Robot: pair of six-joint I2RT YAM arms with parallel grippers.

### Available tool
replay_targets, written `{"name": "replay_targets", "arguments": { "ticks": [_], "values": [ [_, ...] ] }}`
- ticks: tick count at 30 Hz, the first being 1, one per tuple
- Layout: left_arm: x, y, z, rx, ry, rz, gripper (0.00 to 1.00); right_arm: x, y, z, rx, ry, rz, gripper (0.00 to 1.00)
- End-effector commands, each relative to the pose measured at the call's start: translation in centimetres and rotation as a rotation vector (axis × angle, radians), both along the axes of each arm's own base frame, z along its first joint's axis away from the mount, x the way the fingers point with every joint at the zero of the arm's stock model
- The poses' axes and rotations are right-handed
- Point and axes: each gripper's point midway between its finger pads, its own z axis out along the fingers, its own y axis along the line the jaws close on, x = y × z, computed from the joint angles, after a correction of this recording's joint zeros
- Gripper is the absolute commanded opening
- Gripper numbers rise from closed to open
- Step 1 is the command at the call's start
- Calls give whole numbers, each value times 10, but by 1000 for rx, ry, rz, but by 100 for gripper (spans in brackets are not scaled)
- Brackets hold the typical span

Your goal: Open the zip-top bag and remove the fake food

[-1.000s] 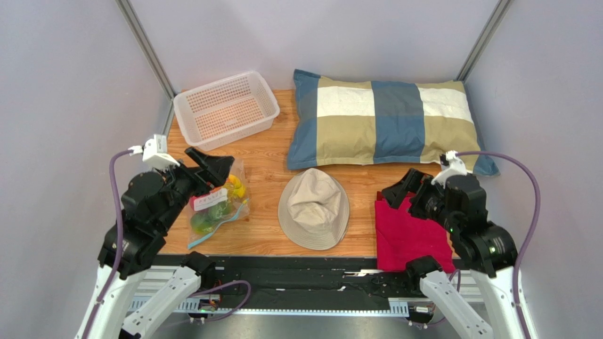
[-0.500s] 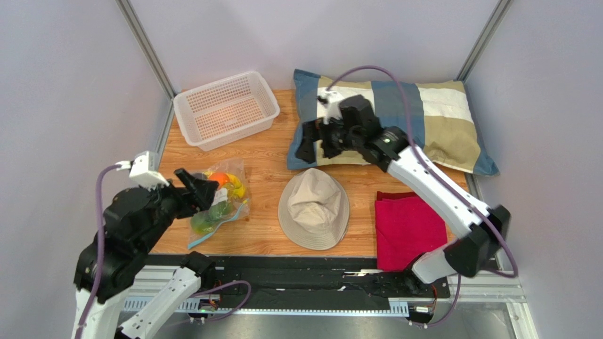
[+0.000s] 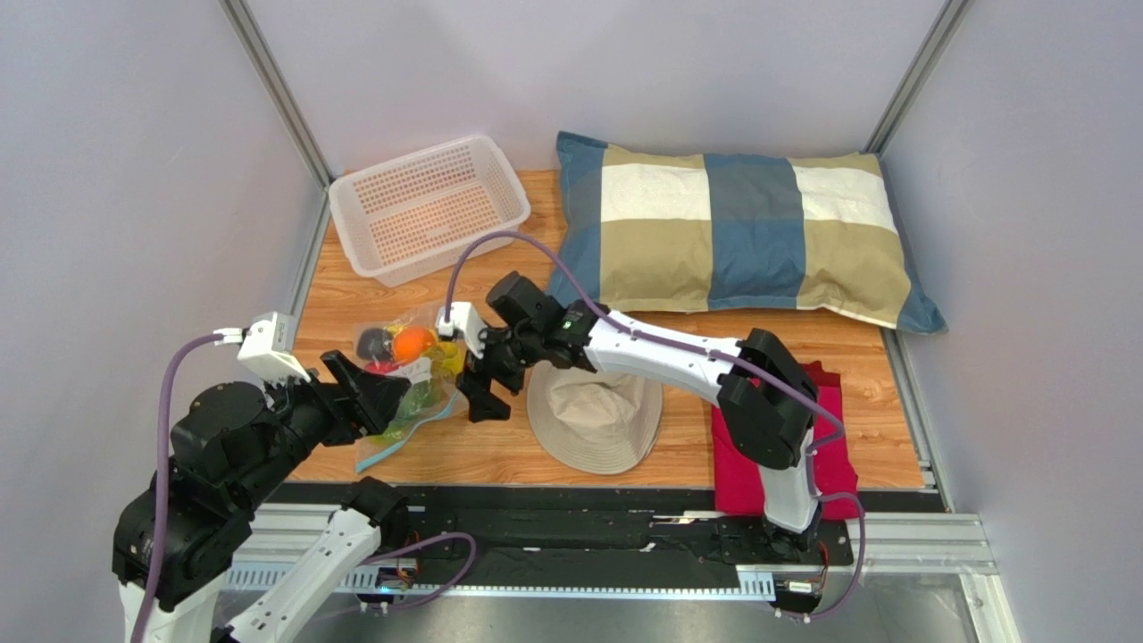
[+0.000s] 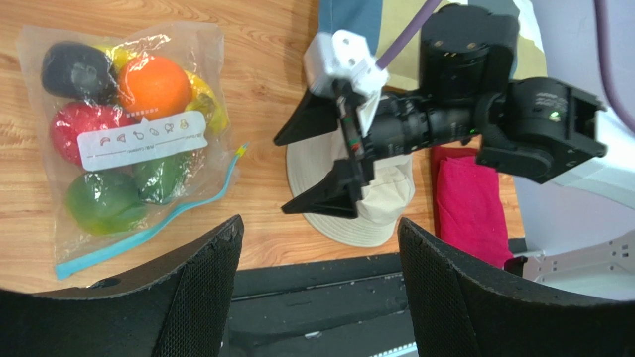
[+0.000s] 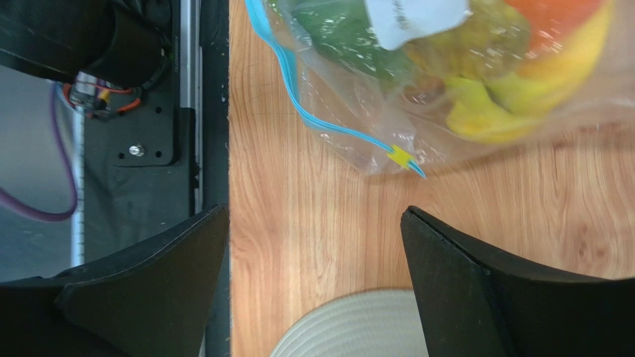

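The zip is still closed, so the robot should move its right gripper down and toward the bag and bring the open fingers around the yellow slider [image 5: 400, 156] at the zip's end.
The zip-top bag [image 3: 432, 362] lies flat on the wooden table at the left, its zip closed. It holds the fake food [image 3: 413, 343]: an orange, a dark piece, a red apple, green pieces and yellow bananas. In the left wrist view the bag [image 4: 134, 141] shows its white label, with the blue zip strip [image 4: 149, 234] at its near edge. My left gripper [image 3: 369, 395] is open and empty above the bag's near left side. My right gripper [image 3: 480, 382] is open and empty just right of the bag, above bare wood. The zip strip [image 5: 298, 97] shows close ahead of it.
A beige hat [image 3: 597, 409] lies right of the bag, under the right arm. A red cloth [image 3: 832, 456] lies further right. A checked pillow [image 3: 738, 228] is at the back right and a white mesh basket [image 3: 429, 201] at the back left. The black rail [image 3: 564, 516] runs along the front edge.
My right arm swung from over the pillow down to the bag's right edge. My left gripper drew back a little toward the near left. The bag has stayed in place.
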Motion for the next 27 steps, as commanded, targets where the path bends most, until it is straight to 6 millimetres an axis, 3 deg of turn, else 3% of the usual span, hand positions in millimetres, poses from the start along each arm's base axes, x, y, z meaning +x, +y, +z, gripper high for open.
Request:
{"name": "replay_targets", "arguments": {
  "ticks": [1,7,8,13,17,22,27],
  "values": [
    [-4,-7,-3,35,58,-59,80,6,36,0,152,-265,130,90],
    [-6,-16,-3,44,84,-117,79,29,59,-16,195,-412,112,93],
    [-7,-16,-5,52,96,-122,78,31,62,-29,175,-414,113,92],
    [-9,-15,-10,81,127,-137,77,41,78,-35,182,-515,175,90],
    [-13,-11,-14,96,144,-126,77,46,76,-50,149,-559,201,91],
    [-23,-8,-19,85,158,-129,77,52,72,-28,175,-640,196,93],
    [-28,-4,-23,78,160,-113,77,45,67,-31,195,-576,228,92]
  ]
}}
